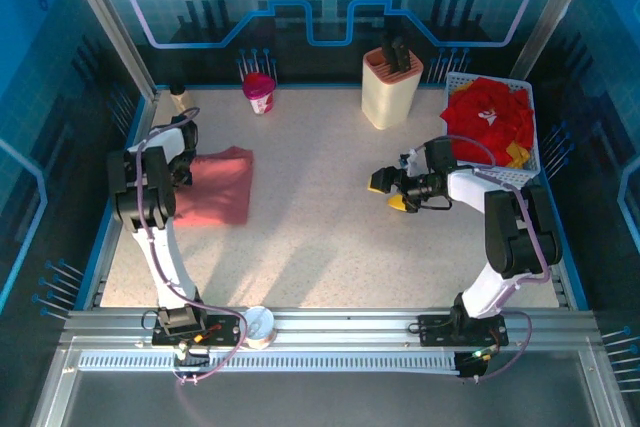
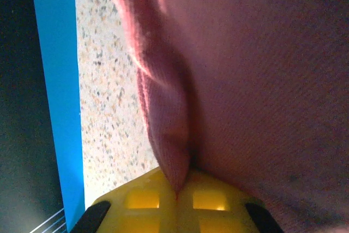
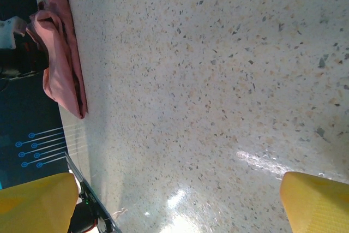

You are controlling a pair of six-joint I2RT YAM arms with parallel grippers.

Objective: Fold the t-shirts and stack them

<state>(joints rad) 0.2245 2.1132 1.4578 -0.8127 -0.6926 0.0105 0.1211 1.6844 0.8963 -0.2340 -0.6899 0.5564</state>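
My left gripper should next pull the t-shirt's rucked fold slightly toward the table's blue edge to straighten it, then let go, because bare table lies between my left gripper and that edge.
A dusty pink t-shirt (image 1: 218, 187) lies folded at the table's left side. My left gripper (image 1: 186, 169) sits at its left edge, shut on a pinched fold of the cloth. In the left wrist view the pink t-shirt (image 2: 262, 80) runs down into the closed yellow fingers (image 2: 142, 200) of the left gripper (image 2: 177, 192). Red t-shirts (image 1: 488, 115) with a bit of yellow (image 1: 517, 155) are heaped in the white mesh basket (image 1: 530, 172) at the back right. My right gripper (image 1: 388, 192) hovers open over bare table near the middle, with nothing between its fingers (image 3: 38, 200). The pink t-shirt (image 3: 60, 64) is far off in the right wrist view.
A cream knife block (image 1: 391, 87) stands at the back, left of the basket. A pink cup (image 1: 260, 92) and a small bottle (image 1: 178, 97) stand at the back left. A white cup (image 1: 259, 327) sits at the front rail. The blue table rim (image 2: 54, 80) runs close beside the left gripper.
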